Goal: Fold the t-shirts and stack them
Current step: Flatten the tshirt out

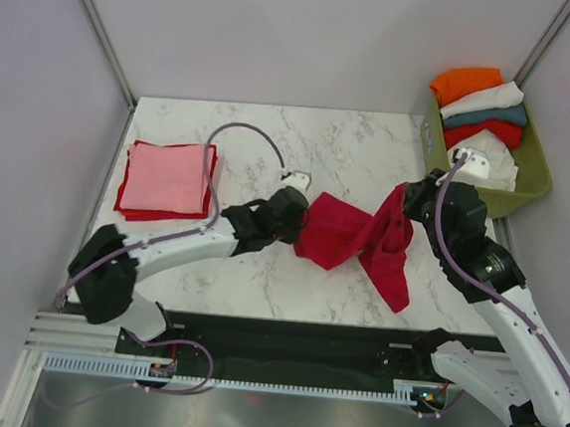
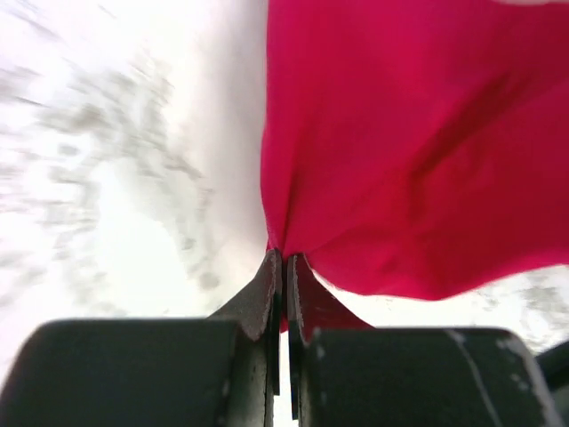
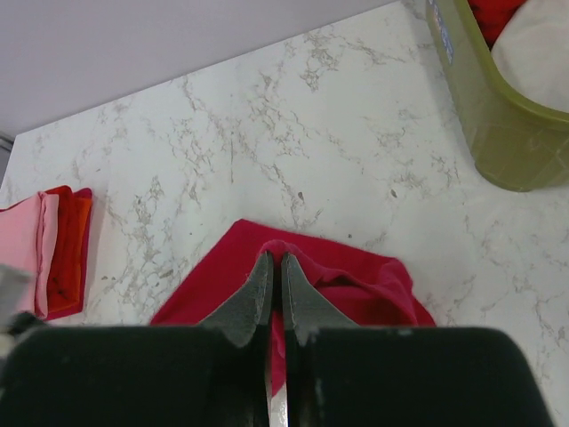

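Note:
My right gripper lowers toward bare marble (image 1: 404,172) (image 3: 443,182) beside the basket, which lies below it, and releases the crimson fold next, as the fold still hangs above the table.
A crimson t-shirt (image 1: 358,235) hangs bunched between my two grippers over the middle of the marble table. My left gripper (image 1: 303,213) is shut on its left edge; in the left wrist view the cloth (image 2: 418,151) is pinched at the fingertips (image 2: 284,258). My right gripper (image 1: 406,199) is shut on its upper right part, and a fold of the shirt (image 3: 356,285) sits between the tips (image 3: 276,260). A folded stack, pink t-shirt (image 1: 165,176) on a red one (image 1: 165,213), lies at the far left and shows in the right wrist view (image 3: 40,258).
An olive-green basket (image 1: 527,185) at the far right holds orange (image 1: 466,85), white (image 1: 485,99), teal (image 1: 488,116) and red shirts. Its rim shows in the right wrist view (image 3: 498,133). Grey walls enclose the table.

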Robot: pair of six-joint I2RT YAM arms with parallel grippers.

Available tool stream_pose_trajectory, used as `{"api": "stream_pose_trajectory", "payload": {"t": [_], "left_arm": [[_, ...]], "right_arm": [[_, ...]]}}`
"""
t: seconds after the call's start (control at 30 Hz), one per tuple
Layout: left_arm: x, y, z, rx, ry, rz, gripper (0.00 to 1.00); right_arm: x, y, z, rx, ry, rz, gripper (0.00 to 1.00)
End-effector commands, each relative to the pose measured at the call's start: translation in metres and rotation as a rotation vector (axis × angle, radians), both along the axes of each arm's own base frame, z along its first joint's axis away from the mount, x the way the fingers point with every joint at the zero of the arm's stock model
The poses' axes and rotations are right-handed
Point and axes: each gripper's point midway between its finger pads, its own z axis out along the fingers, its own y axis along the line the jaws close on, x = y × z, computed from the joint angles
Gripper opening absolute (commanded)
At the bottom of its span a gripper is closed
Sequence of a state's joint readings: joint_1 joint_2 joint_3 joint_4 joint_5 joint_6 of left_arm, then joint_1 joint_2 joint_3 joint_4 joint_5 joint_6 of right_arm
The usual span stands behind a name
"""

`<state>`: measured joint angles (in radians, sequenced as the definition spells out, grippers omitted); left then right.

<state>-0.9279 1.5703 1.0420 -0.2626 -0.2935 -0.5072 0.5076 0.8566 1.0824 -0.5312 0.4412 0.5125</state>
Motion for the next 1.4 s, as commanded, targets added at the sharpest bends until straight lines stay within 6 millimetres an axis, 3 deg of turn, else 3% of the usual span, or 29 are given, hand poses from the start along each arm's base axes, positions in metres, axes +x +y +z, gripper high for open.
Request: {"api": "stream_pose_trajectory", "payload": {"t": [0.0, 0.1, 0.2, 0.27, 0.37, 0.53, 0.63, 0.7, 0.83, 0.87, 0.9, 0.93, 1.0, 1.03, 1.1, 1.23, 1.27, 1.3, 1.37], "left_arm": [[0.003, 0.060, 0.120, -0.017, -0.221, 0.134, 0.02], [-0.023, 0.089, 0.184, -0.162, -0.303, 0.129, 0.02], [-0.043, 0.103, 0.216, -0.260, -0.325, 0.111, 0.02], [-0.051, 0.108, 0.218, -0.256, -0.297, 0.100, 0.02], [-0.058, 0.108, 0.205, -0.229, -0.251, 0.078, 0.02], [-0.042, 0.117, 0.166, -0.128, -0.208, 0.175, 0.02], [-0.016, 0.117, 0.140, -0.093, -0.141, 0.208, 0.02], [0.002, 0.100, 0.120, -0.100, -0.089, 0.168, 0.02], [0.053, 0.097, 0.083, -0.092, -0.009, 0.200, 0.03], [0.063, 0.092, 0.087, -0.096, -0.020, 0.202, 0.06], [0.075, 0.089, 0.069, -0.057, 0.005, 0.203, 0.17], [0.083, 0.083, 0.077, -0.065, -0.012, 0.196, 0.26], [0.090, 0.076, 0.068, -0.056, 0.011, 0.188, 0.57], [0.091, 0.074, 0.068, -0.063, 0.014, 0.188, 0.62], [0.087, 0.073, 0.067, -0.075, 0.022, 0.185, 0.66], [0.067, 0.083, 0.060, -0.082, 0.022, 0.175, 0.66], [0.062, 0.084, 0.060, -0.088, 0.020, 0.171, 0.66], [0.057, 0.084, 0.058, -0.097, 0.025, 0.161, 0.65], [0.044, 0.087, 0.052, -0.107, 0.033, 0.149, 0.65]], "right_arm": [[0.003, 0.006, 0.027, 0.083, -0.079, 0.005, 0.00], [-0.001, -0.008, 0.042, 0.095, -0.122, -0.053, 0.00], [-0.011, -0.028, 0.050, 0.113, -0.153, -0.136, 0.00], [-0.020, -0.037, 0.055, 0.138, -0.175, -0.162, 0.00], [-0.028, -0.041, 0.053, 0.152, -0.188, -0.161, 0.00], [-0.023, -0.040, 0.029, 0.115, -0.137, -0.173, 0.00], [-0.011, -0.039, 0.012, 0.081, -0.096, -0.207, 0.00], [0.001, -0.037, -0.002, 0.045, -0.060, -0.231, 0.00], [0.029, -0.044, -0.015, -0.005, -0.020, -0.323, 0.00], [0.035, -0.045, -0.018, -0.009, -0.008, -0.332, 0.00], [0.046, -0.046, -0.024, -0.016, 0.014, -0.346, 0.00], [0.053, -0.057, -0.027, -0.010, 0.025, -0.377, 0.00], [0.067, -0.061, -0.042, 0.017, 0.068, -0.397, 0.00], [0.072, -0.073, -0.048, 0.029, 0.084, -0.435, 0.00], [0.079, -0.076, -0.066, 0.069, 0.121, -0.447, 0.00], [0.088, -0.085, -0.097, 0.104, 0.167, -0.454, 0.01], [0.089, -0.085, -0.104, 0.101, 0.183, -0.449, 0.08], [0.090, -0.086, -0.113, 0.078, 0.209, -0.443, 0.31], [0.090, -0.087, -0.122, 0.055, 0.234, -0.438, 0.60]]}}
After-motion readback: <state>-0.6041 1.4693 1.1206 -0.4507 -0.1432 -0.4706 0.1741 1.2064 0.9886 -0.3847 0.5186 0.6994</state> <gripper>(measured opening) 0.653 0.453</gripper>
